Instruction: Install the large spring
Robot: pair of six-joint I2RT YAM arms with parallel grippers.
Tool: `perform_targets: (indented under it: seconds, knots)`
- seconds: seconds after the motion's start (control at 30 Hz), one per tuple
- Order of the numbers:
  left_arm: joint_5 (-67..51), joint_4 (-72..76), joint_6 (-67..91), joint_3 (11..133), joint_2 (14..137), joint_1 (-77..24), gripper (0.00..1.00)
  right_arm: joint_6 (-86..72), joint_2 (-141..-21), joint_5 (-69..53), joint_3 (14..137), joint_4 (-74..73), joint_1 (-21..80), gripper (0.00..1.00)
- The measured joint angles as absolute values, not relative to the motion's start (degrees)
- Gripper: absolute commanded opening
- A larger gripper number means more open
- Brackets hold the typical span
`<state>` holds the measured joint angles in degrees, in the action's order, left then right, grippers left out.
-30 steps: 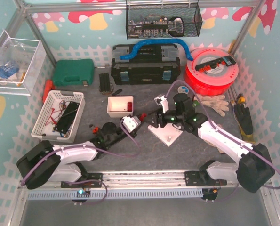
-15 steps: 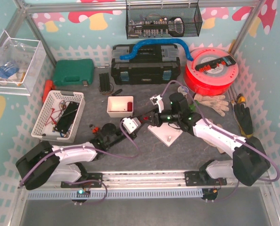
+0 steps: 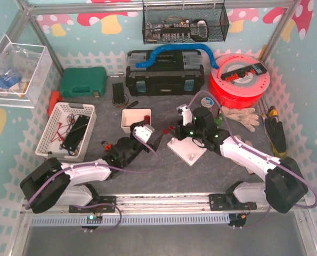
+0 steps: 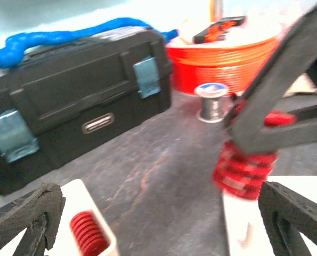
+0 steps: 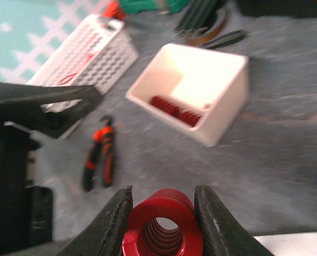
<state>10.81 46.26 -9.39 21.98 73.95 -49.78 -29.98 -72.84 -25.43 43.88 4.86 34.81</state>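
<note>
The right gripper turns to point down next and lowers over the white base plate's far corner to release, because the spring is still tipped sideways.
The large spring is a red coil, seen end-on, and my right gripper is shut on it. From above, the spring hangs at the left corner of the white base plate, with the right gripper around it. In the left wrist view the same spring shows at the right, above the white plate, clamped by the other arm's dark fingers. My left gripper is open and empty, a short way left of the spring. From above, the left gripper sits near the white bin.
A white bin holding more red springs stands behind the left gripper. Orange-black pliers lie on the table, and a white basket sits at the left. A black toolbox, a red filament spool and a solder reel are at the back.
My right gripper shut on the spring while the left still held it. The left gripper then opened and drew back to the left; the right arm shifted slightly right with the spring.
</note>
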Motion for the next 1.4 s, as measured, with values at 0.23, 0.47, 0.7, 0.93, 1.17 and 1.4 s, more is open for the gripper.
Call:
perform_targets:
  seconds: [0.23,0.47,0.7,0.93,1.17,1.4]
  knots:
    - [17.98,42.02,-3.77,22.55,73.21,-46.87,0.99,-29.04,-70.83,-3.11,43.92,0.93,34.81,0.0]
    - [20.64,40.27,1.65,21.98,69.73,-43.46,0.99,-27.55,-73.28,10.24,45.95,-3.27,34.44,0.0]
    - [19.05,40.56,4.12,20.12,67.2,-41.52,0.99,-27.24,-78.81,13.1,49.21,-5.93,34.44,0.0]
    - [18.17,40.56,4.34,19.86,66.81,-41.52,0.99,-27.64,-80.95,12.1,49.76,-7.57,34.44,0.0]
    - [18.02,40.56,4.34,19.86,66.81,-41.52,0.99,-27.77,-81.8,11.14,50.72,-10.0,34.44,0.0]
    - [17.54,40.51,4.34,19.86,66.81,-41.52,0.99,-27.75,-83.57,9.89,51.22,-10.17,34.39,0.0]
